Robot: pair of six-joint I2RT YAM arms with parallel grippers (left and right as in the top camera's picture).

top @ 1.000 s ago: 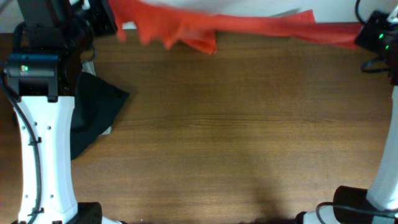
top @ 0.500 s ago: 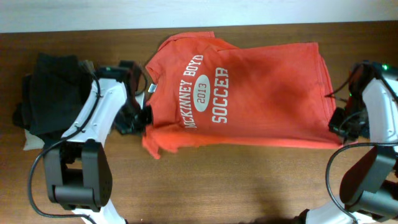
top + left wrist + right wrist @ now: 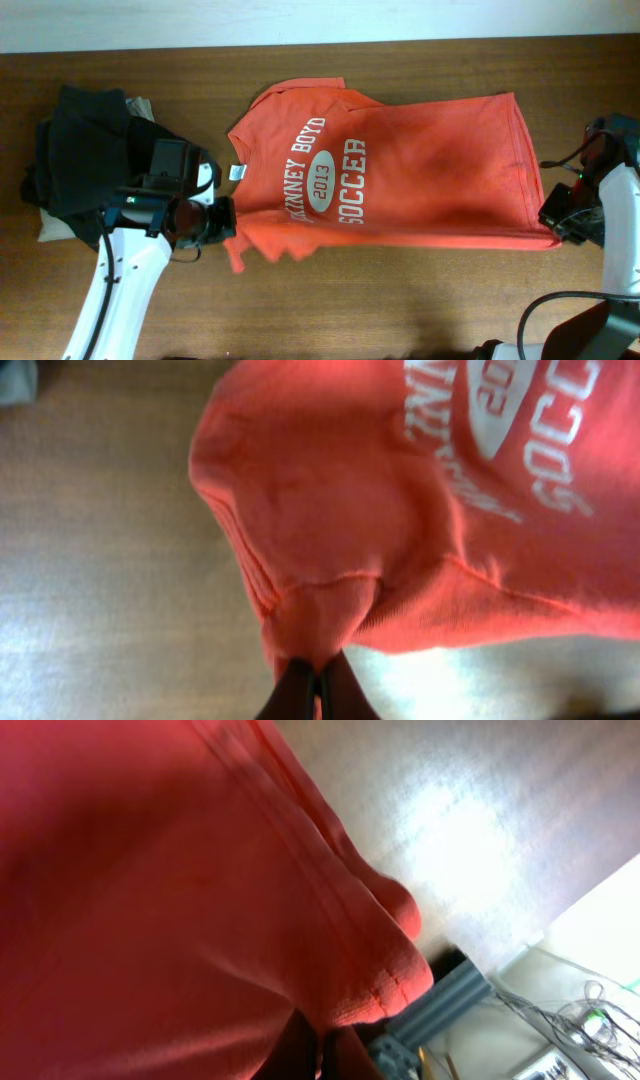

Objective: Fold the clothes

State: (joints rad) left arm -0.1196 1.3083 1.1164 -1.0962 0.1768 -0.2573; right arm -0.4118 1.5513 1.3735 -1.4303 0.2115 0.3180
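The chest cloth is outward of my left gripper and the near sleeve is still unfolded, so my left gripper needs to carry the near sleeve outward over the chest cloth beside the white lettering and let it go.
The red-orange T-shirt (image 3: 400, 170) lies spread face up across the table, white lettering showing, collar to the left and hem to the right. My left gripper (image 3: 226, 218) is shut on the shirt's near sleeve at its left edge; the left wrist view shows the fingers (image 3: 317, 685) pinching the bunched sleeve cloth (image 3: 330, 530). My right gripper (image 3: 556, 224) is shut on the near hem corner at the right; the right wrist view shows the fingers (image 3: 322, 1055) under the hem cloth (image 3: 150, 900).
A pile of black garments (image 3: 85, 155) on a beige cloth (image 3: 48, 232) sits at the table's left side, behind my left arm. The table's far edge meets a white wall (image 3: 320, 20). Bare wood (image 3: 380, 300) lies in front of the shirt.
The shirt went from hanging stretched at the far edge to lying flat on the table. Since half a second ago both grippers have shifted slightly toward the near side, holding the same corners.
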